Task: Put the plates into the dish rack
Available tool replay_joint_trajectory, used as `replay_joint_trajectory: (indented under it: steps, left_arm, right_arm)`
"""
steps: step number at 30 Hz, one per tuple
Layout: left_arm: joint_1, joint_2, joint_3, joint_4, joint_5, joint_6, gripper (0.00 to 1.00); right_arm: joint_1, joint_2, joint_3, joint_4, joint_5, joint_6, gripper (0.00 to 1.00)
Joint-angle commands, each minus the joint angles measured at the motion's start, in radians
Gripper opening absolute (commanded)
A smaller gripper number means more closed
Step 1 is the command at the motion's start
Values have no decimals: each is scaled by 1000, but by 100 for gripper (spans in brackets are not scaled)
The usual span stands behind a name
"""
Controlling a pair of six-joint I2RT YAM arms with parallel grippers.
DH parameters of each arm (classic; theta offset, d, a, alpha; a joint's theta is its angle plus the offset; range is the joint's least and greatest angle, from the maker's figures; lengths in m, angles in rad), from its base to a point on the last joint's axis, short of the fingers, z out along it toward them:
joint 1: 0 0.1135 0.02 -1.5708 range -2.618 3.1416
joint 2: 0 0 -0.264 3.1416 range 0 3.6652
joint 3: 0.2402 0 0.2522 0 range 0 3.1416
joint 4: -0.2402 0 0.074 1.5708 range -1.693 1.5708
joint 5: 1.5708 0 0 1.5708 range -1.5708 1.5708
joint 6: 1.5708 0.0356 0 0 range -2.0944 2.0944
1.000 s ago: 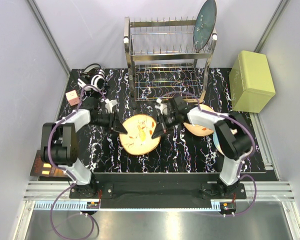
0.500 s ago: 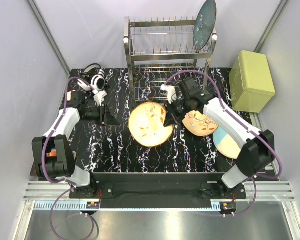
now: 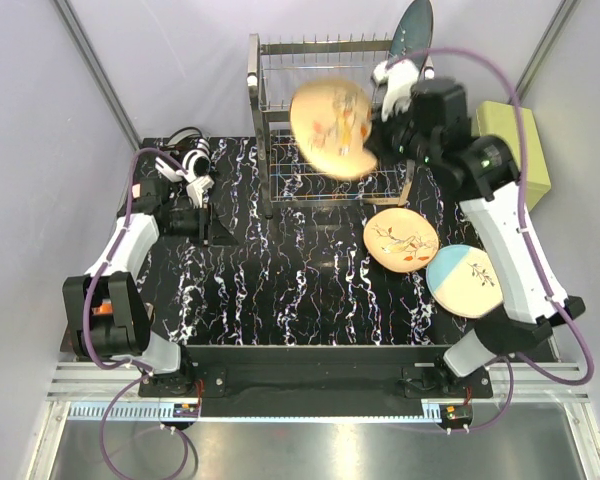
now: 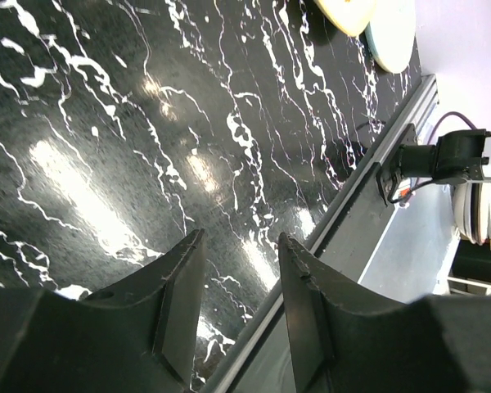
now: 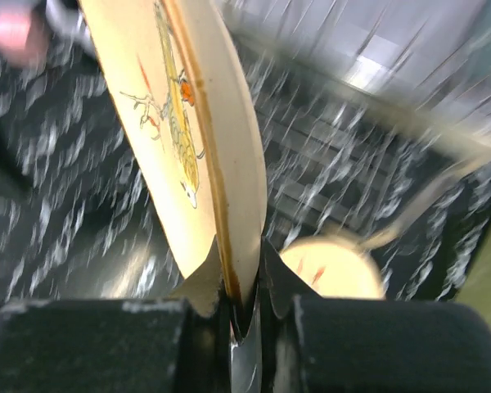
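Note:
I should next carry the orange-peach plate outward with my right gripper, turn it upright into the slot on the top level beside the teal plate (image 3: 411,45) and let go of it, because those wires are empty.
My right gripper (image 3: 378,135) is shut on the rim of an orange-peach plate (image 3: 332,127) and holds it tilted in the air in front of the dish rack (image 3: 280,100). In the right wrist view the plate (image 5: 192,123) stands edge-on between my fingers, and my right gripper (image 5: 244,270) pinches its rim. A teal plate (image 3: 411,45) stands in the rack's top tier at the right. A second orange-peach plate (image 3: 400,240) and a cream plate with pale-blue edge (image 3: 465,280) lie flat on the table (image 3: 280,290). My left gripper (image 3: 220,238) is open and empty at the left, and in its wrist view (image 4: 239,270) the jaws stand apart over bare table.
An olive-green box (image 3: 505,160) stands at the right, beside the rack. Small items (image 3: 185,160) lie at the table's far left corner. The table's near edge rail (image 4: 376,164) shows in the left wrist view.
My right gripper lifted the orange-peach plate off the table's middle and carried it up and back to the rack front. My left gripper let go of it earlier and drew back left.

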Motion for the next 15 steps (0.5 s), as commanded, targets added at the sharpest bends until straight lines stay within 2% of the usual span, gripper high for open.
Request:
replay_joint_trajectory:
  steps: [1, 2, 5, 6, 10, 15]
  left_arm:
    - [2, 11, 41, 41, 1, 18, 44]
    - [2, 14, 39, 43, -1, 16, 44]
    - [2, 18, 32, 54, 1, 18, 44]
    - [2, 18, 28, 58, -1, 18, 44]
    - [2, 21, 15, 75, 1, 5, 45]
    - [4, 21, 1, 98, -8, -10, 45]
  right_arm:
    - [2, 93, 391, 188, 255, -10, 0]
    - [2, 149, 522, 194, 275, -7, 0]
    - [2, 217, 646, 303, 434, 9, 0]
    - [5, 220, 636, 403, 531, -10, 0]
    - [13, 237, 548, 684, 759, -92, 0]
    - [17, 349, 620, 811, 903, -223, 0]
